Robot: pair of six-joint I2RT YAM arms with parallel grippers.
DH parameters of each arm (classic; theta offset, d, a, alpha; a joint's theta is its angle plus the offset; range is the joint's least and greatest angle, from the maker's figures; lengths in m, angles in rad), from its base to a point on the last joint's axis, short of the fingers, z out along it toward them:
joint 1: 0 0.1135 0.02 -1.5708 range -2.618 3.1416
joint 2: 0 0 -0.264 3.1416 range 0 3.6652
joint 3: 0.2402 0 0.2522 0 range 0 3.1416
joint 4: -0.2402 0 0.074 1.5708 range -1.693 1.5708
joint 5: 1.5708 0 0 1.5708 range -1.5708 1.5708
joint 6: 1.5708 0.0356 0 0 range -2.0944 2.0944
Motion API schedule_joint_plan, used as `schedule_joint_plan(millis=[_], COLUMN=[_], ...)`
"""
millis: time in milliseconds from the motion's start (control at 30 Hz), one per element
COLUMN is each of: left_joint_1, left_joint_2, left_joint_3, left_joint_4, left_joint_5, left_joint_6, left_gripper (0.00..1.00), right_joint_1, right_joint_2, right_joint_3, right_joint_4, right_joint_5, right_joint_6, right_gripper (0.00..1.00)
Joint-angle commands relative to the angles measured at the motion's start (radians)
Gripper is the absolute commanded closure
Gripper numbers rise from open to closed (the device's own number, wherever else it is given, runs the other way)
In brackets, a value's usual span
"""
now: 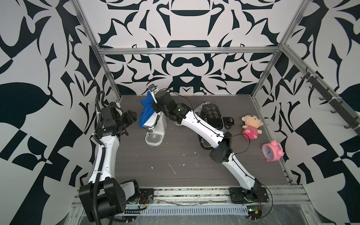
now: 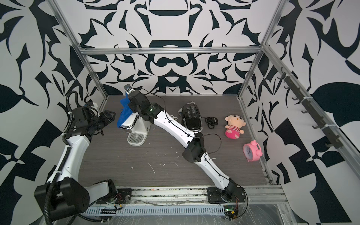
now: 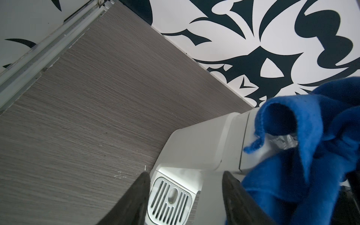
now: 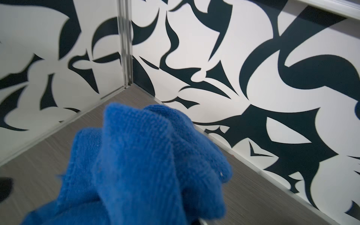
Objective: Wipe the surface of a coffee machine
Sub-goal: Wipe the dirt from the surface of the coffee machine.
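I will move my right gripper back over the machine's partly bare white top (image 1: 152,119) next and release the bunched blue cloth.
The white coffee machine (image 1: 158,124) (image 2: 140,127) stands at the back left of the table, its slotted drip tray (image 1: 153,138) facing the front. A bunched blue cloth (image 1: 146,110) (image 2: 124,115) lies over the machine's top. My right gripper (image 1: 153,107) is shut on it, fingers hidden by the cloth (image 4: 146,165). Just left of the machine and apart from it, my left gripper (image 1: 133,115) (image 2: 110,116) is open. In the left wrist view its fingers (image 3: 139,196) frame the drip tray (image 3: 169,200) and machine body (image 3: 196,148), with the cloth (image 3: 311,155) to the right of them.
A black appliance (image 1: 211,115) with a coiled cable (image 1: 228,121) lies behind my right forearm. A pink doll (image 1: 251,126) and a pink alarm clock (image 1: 272,151) sit at the right. Metal frame posts (image 1: 109,72) mark the back corners of the grey table (image 1: 175,161).
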Motion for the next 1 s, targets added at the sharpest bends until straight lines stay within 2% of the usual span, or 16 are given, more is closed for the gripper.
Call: schedule_joint_plan(millis=[0,167,233,267,367,433,467,700,800,867,967], left_joint_1=[0.015,0.033,0.034,0.034,0.033,0.033,0.033,0.034,0.034,0.034,0.033], left_joint_2=[0.012,0.022,0.018,0.018,0.017,0.017,0.016,0.011,0.022,0.029,0.036], left_joint_3=[0.007,0.009,0.006,0.003,0.002,0.002,0.001,-0.002,0.0,0.003,0.005], left_joint_4=[0.017,0.027,0.03,0.035,0.039,0.039,0.037,0.039,0.044,0.044,0.043], left_joint_5=[0.023,0.068,0.075,0.083,0.099,0.102,0.102,0.106,0.127,0.136,0.139], left_joint_6=[-0.002,-0.025,-0.028,-0.031,-0.034,-0.035,-0.034,-0.038,-0.044,-0.047,-0.048], left_gripper=[0.38,0.38,0.38,0.38,0.37,0.37,0.37,0.37,0.37,0.37,0.37], right_joint_1=[0.012,0.027,0.036,0.043,0.063,0.075,0.079,0.079,0.065,0.044,0.022], right_joint_2=[-0.093,-0.155,-0.166,-0.172,-0.179,-0.181,-0.181,-0.202,-0.205,-0.195,-0.174], right_joint_3=[-0.025,-0.056,-0.052,-0.052,-0.043,-0.032,-0.019,0.009,0.001,-0.008,-0.01], right_joint_4=[-0.004,-0.135,-0.182,-0.196,-0.228,-0.249,-0.259,-0.267,-0.234,-0.207,-0.181], right_joint_5=[0.043,-0.039,-0.1,-0.117,-0.116,-0.115,-0.114,-0.13,-0.165,-0.248,-0.36], right_joint_6=[-0.103,-0.144,-0.149,-0.159,-0.188,-0.202,-0.205,-0.159,-0.107,-0.065,-0.022], right_gripper=[1.0,1.0,0.93,0.85,0.49,0.35,0.32,0.25,0.31,0.36,0.36])
